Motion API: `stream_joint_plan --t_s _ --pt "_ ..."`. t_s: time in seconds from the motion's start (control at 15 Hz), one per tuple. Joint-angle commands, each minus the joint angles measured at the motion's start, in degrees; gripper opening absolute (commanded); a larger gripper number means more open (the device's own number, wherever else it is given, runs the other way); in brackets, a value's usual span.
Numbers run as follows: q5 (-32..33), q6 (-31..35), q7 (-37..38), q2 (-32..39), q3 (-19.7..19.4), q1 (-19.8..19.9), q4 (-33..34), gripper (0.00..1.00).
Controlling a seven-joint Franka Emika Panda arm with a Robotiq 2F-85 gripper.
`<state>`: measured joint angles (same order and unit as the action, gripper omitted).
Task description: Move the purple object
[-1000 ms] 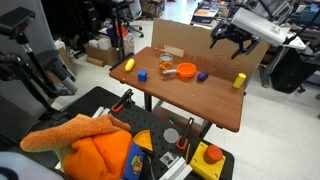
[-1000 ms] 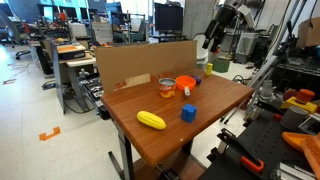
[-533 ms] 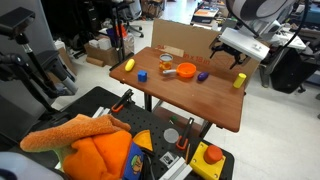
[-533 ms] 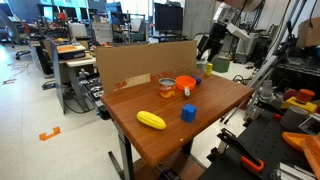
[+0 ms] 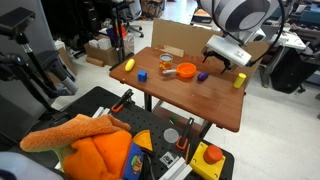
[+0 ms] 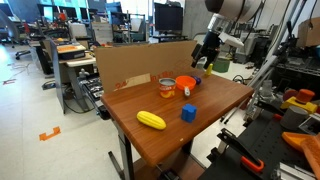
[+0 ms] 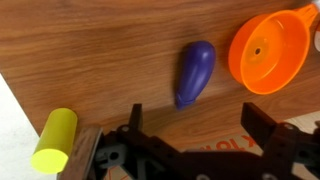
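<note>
My open gripper will next go down onto the purple object, one finger to each side of it, since it lies on the tabletop below the gap between them.
The purple object (image 7: 195, 72) is a small, elongated dark purple lump lying on the wooden table, just left of the orange bowl (image 7: 270, 50) in the wrist view. In both exterior views it lies beside the bowl (image 5: 203, 76) (image 6: 197, 79). My gripper (image 7: 198, 128) is open and empty. Its two dark fingers stand apart at the bottom of the wrist view, and the purple object lies ahead of the gap. In both exterior views the gripper (image 5: 222, 66) (image 6: 205, 57) hovers a little above the table, close to the purple object.
A yellow cylinder (image 7: 54, 140) (image 5: 239, 81) stands near the table edge. A small blue block (image 5: 142, 75) (image 6: 187, 113), a yellow object (image 5: 128, 65) (image 6: 151, 120) and a cup (image 6: 167, 88) are on the table. A cardboard wall (image 5: 170, 38) lines one side.
My gripper has come down and moved in over the table toward the purple object. The objects on the table have not moved.
</note>
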<state>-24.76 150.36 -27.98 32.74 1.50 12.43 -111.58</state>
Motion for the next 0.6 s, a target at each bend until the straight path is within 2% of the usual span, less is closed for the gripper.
stream_joint_plan --t_s 0.0,0.47,0.53 --pt "2.71 3.87 3.62 1.87 1.59 1.09 -0.26 1.0" --pt "8.0 5.23 10.14 4.68 0.74 0.28 -0.58 1.0" --pt "8.5 5.12 10.56 4.82 0.82 0.33 -0.62 0.75"
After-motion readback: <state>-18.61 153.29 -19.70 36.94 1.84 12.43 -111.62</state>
